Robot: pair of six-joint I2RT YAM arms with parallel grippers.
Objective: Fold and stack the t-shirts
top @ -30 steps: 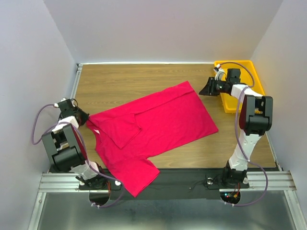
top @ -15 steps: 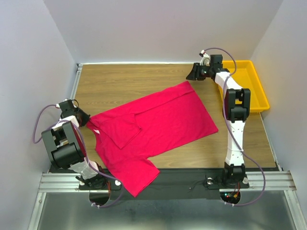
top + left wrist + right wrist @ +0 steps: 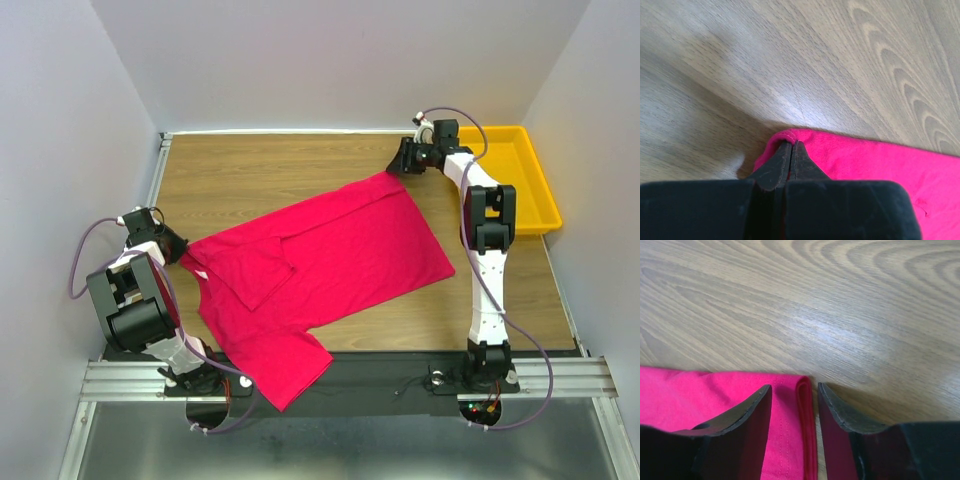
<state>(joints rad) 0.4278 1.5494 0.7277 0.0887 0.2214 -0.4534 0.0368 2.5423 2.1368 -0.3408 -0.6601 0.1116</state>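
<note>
I will next drag the held corner outward with my left gripper onto the bare wood there and release it, since the shirt hangs over the table's near edge.
A crimson-pink t-shirt (image 3: 340,250) lies spread across the wooden table, with one sleeve folded over its left part and another part hanging toward the near edge. My left gripper (image 3: 178,252) is at the shirt's left corner; in the left wrist view its jaws (image 3: 791,145) are shut on the cloth edge (image 3: 880,160). My right gripper (image 3: 397,168) is at the shirt's far right corner. In the right wrist view it (image 3: 794,387) stands open, one finger over the cloth (image 3: 700,390) and the other on bare wood, with the hemmed corner between them.
A yellow tray (image 3: 515,175) sits at the back right, just right of the right arm. Bare wooden table (image 3: 250,170) lies behind the shirt. Grey walls close in on three sides.
The right arm swung left from over the yellow tray and came down at the shirt's far right corner. The left arm and the shirt have not moved.
</note>
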